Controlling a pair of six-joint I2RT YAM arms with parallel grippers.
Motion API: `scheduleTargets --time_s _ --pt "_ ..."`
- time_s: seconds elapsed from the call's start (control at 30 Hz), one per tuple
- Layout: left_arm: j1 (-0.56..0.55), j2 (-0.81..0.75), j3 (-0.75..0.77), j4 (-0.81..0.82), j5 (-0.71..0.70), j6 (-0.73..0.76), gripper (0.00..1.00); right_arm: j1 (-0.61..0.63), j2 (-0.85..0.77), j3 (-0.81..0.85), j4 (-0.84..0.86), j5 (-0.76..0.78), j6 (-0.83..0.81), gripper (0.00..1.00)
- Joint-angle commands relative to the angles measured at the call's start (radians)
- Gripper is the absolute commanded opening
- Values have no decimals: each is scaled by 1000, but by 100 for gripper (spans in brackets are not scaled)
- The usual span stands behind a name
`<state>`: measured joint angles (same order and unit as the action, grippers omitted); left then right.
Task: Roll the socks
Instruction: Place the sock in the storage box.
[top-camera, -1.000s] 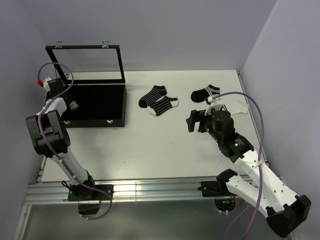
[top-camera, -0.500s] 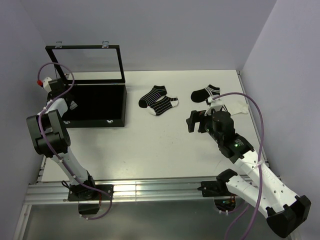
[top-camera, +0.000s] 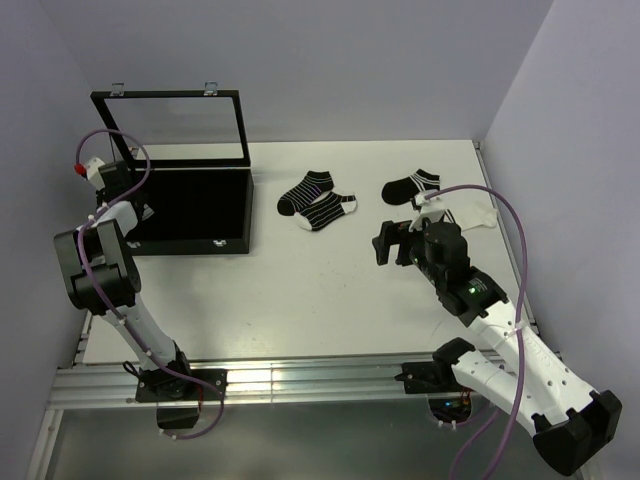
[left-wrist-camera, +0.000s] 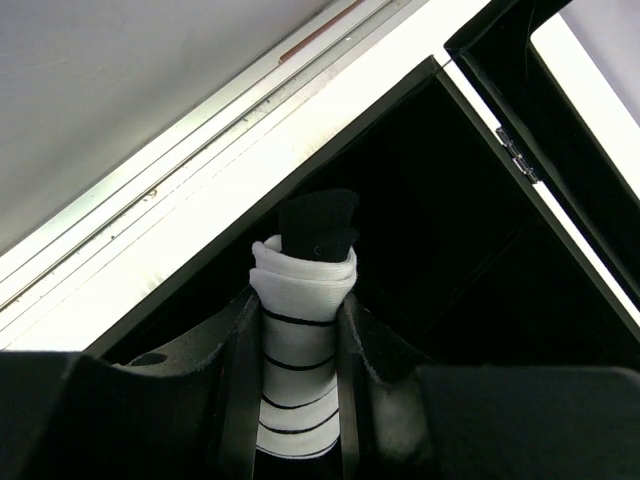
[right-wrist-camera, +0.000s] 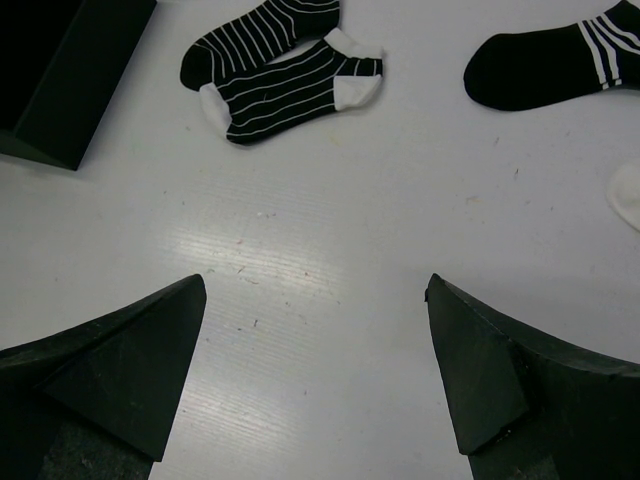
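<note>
My left gripper will lower the rolled socks, already hanging inside the black box's rim, toward the box's bottom below and release them.
My left gripper is shut on a rolled bundle of socks, white with thin black stripes and a black end sticking out. It holds the bundle over the inside of the black box; in the top view this gripper is at the box's left end. Two black socks with white stripes lie flat and overlapping on the table. To their right lie a black sock with a striped cuff and a white sock. My right gripper hangs open above bare table, just short of the socks.
The black box stands at the table's back left with its glass lid raised upright. A grey wall runs behind the table and another along its right edge.
The left wrist has shifted very slightly over the box with the bundle still held. The right arm has not moved.
</note>
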<state>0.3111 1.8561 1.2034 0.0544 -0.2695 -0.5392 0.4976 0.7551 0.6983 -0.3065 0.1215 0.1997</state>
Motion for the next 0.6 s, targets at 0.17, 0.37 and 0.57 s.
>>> scheduleTargets --time_s 0.17,0.37,0.57 --pt "-9 -29 -27 -8 21 -31 0 9 -5 -11 46 -3 -16 98" --pt "-9 6 77 -163 32 -50 0 9 -8 -11 49 -3 -17 98" --pt "-7 52 134 -298 26 -59 0 9 -14 -13 46 -2 -17 98"
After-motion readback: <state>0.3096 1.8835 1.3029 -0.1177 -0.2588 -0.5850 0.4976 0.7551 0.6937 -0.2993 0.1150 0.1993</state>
